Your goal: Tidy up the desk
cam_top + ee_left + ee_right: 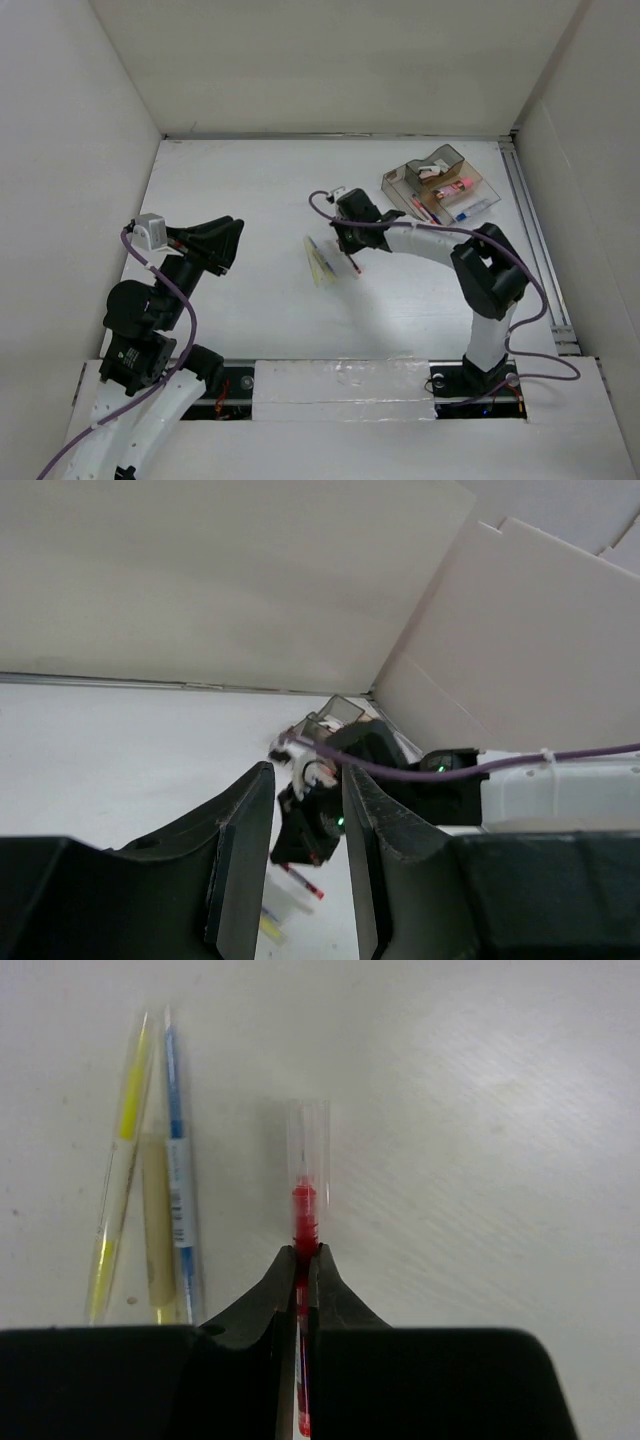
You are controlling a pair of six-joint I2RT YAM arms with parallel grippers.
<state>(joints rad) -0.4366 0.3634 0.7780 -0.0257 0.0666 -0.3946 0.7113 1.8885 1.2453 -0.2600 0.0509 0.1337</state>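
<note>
Pens already lie inside the tray's long section [416, 202]. I should lift my right gripper, carry the red pen [354, 266] outward over that section, then lower it and let go of it there.
A red pen with a clear cap [305, 1210] is held up just above the white desk [250, 180], and my right gripper [307, 1255] is shut on its barrel. In the top view the right gripper [345, 245] sits mid-desk with the red pen [354, 266] poking out below it. Just left of it lie a yellow pen [122, 1180], a beige pen [155, 1220] and a blue pen [178, 1180], side by side. My left gripper [232, 240] hovers at the left of the desk; in the left wrist view the left gripper [308, 780] is open with nothing between its fingers.
A clear compartmented tray [440, 185] holding pens and small items stands at the back right. A metal rail [535, 240] runs along the right edge. White panels wall the desk on three sides.
</note>
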